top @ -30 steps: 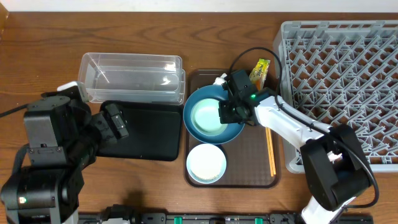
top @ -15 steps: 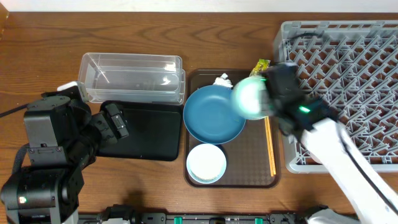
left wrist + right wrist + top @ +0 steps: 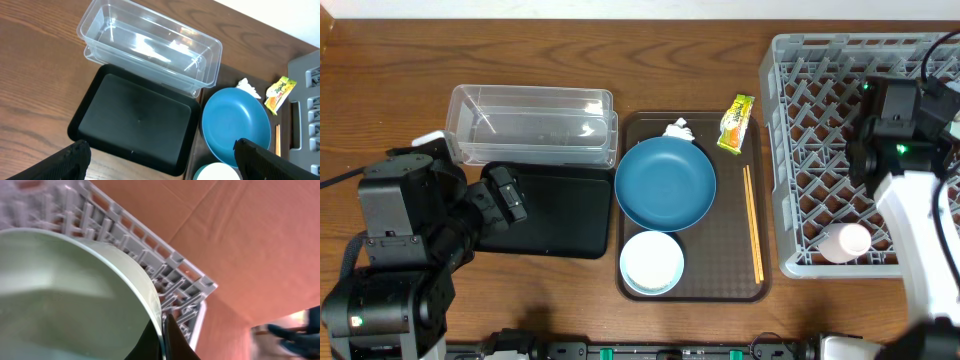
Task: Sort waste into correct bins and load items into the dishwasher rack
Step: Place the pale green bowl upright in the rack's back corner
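Observation:
My right gripper should next move down and to the left in the overhead view to the rack's empty slots and release the bowl.
My right gripper [image 3: 163,336] is shut on the rim of the mint-green bowl [image 3: 65,295] and holds it tilted over the grey dishwasher rack [image 3: 820,100]. In the overhead view the right gripper [image 3: 892,140] hides the bowl. A pink cup [image 3: 845,243] lies in the rack. The blue dish [image 3: 665,183], white bowl [image 3: 651,262], chopsticks [image 3: 752,220], white tissue [image 3: 677,128] and yellow-green wrapper [image 3: 737,110] are on the brown tray [image 3: 720,275]. My left gripper [image 3: 162,165] is open and empty above the black tray [image 3: 545,210]. No rice scraps show.
The clear tub [image 3: 532,125] stands behind the black tray, left of the brown tray. The rack's grey edge [image 3: 197,287] shows in the right wrist view, with brown cardboard beyond it.
My right gripper lifted the mint-green bowl off the blue dish and carried it right, over the rack. The left arm has not moved.

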Motion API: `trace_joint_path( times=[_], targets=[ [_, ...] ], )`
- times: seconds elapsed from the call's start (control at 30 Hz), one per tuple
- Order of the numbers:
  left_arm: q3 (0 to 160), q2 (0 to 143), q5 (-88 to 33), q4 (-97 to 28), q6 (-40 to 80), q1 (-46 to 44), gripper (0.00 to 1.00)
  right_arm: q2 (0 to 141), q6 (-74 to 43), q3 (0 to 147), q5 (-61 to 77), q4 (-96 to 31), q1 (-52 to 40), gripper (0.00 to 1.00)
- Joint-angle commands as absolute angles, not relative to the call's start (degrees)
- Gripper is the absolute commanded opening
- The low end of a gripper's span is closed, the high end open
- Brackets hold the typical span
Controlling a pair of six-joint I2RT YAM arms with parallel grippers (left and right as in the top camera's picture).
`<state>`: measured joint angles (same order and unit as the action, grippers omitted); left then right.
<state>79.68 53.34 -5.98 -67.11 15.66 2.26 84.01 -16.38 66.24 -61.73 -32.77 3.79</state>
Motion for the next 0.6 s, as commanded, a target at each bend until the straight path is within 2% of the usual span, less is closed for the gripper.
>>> trace_joint_path(
  times=[0.0,0.33,0.57],
  targets=[
    [80.1,53.2,-5.3,-67.3,15.7,2.5,0.94,89.3,-4.4,66.7,-66.9,-28.1,5.1,0.01],
    [80.1,53.2,-5.3,-67.3,15.7,2.5,0.94,100.8,16.1,66.7,-71.9,-10.0,2.3,0.01],
    [80.1,53.2,-5.3,-67.3,15.7,2.5,0.94,104.8,17.4,66.7,-71.8,-8.9,-2.9,0.01]
  ],
)
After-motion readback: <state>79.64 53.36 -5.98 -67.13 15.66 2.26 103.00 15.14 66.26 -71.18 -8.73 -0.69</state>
